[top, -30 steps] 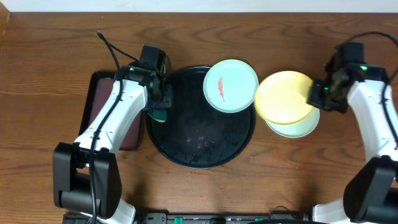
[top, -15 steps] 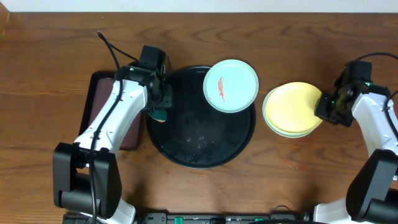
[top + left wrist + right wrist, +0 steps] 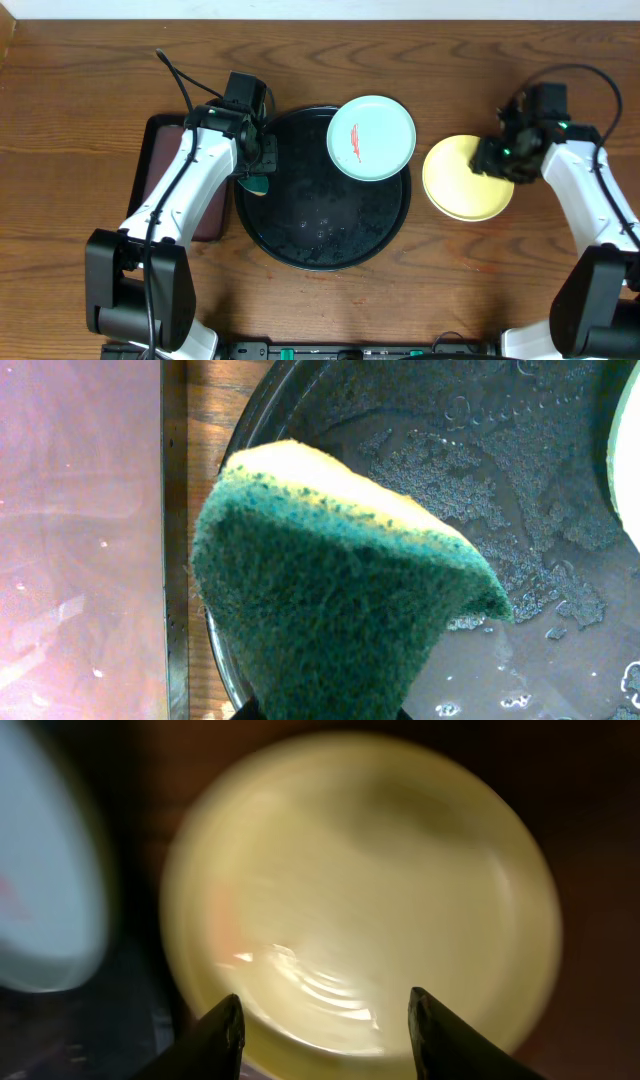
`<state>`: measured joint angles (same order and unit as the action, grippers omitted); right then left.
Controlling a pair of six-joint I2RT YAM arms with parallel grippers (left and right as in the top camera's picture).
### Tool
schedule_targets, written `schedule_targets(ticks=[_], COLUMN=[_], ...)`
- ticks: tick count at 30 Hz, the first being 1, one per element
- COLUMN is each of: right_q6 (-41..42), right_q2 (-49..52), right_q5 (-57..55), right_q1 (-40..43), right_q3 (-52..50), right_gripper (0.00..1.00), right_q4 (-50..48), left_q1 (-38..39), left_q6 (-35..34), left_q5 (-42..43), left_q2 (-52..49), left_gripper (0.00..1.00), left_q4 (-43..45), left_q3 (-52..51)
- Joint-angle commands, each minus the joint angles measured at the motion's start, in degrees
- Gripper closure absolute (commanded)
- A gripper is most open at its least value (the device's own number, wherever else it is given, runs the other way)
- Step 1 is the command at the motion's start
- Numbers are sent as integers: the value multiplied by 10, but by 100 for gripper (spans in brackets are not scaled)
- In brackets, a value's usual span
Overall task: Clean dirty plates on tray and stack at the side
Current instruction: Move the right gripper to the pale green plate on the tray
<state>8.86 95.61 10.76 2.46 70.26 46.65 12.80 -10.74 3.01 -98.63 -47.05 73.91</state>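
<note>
The mint plate's red smear needs wiping, so my right gripper should next move outward from the yellow plate (image 3: 462, 185), then down onto the mint plate's rim on that side.
The black tray (image 3: 320, 225) lies mid-table, wet with droplets (image 3: 560, 600). A mint plate (image 3: 371, 138) with a red smear rests on its upper right rim and shows blurred at the left of the right wrist view (image 3: 40, 890). A pale yellow plate (image 3: 462, 185) (image 3: 360, 890) lies on the table right of the tray. Over its upper right edge hovers my right gripper (image 3: 497, 158) (image 3: 325, 1020), open and holding nothing. My left gripper (image 3: 258, 170) (image 3: 325, 712) is shut on a green and yellow sponge (image 3: 340, 590) (image 3: 257, 186) at the tray's left rim.
A dark brown rectangular tray (image 3: 155, 150) (image 3: 80, 540) lies left of the black tray, under my left arm. A black cable (image 3: 175, 75) runs over the left arm. Bare wooden table (image 3: 450, 290) lies in front of the yellow plate.
My right gripper lowered the yellow plate onto a mint plate right of the tray, opened, let go and rose. The left arm and sponge have not moved.
</note>
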Motion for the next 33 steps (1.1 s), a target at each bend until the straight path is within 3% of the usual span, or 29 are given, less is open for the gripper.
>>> schedule_targets(ticks=[1, 12, 19, 29, 33], right_q6=[-33, -122, -128, -132, -132], right_q2=[5, 211, 281, 313, 325], right_q5=[32, 128, 151, 148, 149], right_q1=[-32, -75, -86, -96, -96], right_q3=[59, 251, 277, 275, 275], right_gripper=[51, 46, 47, 61, 71], right_q4=[-4, 19, -7, -8, -9], left_q1=[-2, -2, -2, -2, -2], left_q6=[-10, -10, -10, -10, -10], left_q5=[-5, -5, -5, -5, -5], left_q2=[-6, -6, -6, -6, -6], left_gripper=[92, 92, 92, 92, 92], left_q4=[2, 10, 10, 10, 10], left_q3=[-6, -6, -6, -6, -6])
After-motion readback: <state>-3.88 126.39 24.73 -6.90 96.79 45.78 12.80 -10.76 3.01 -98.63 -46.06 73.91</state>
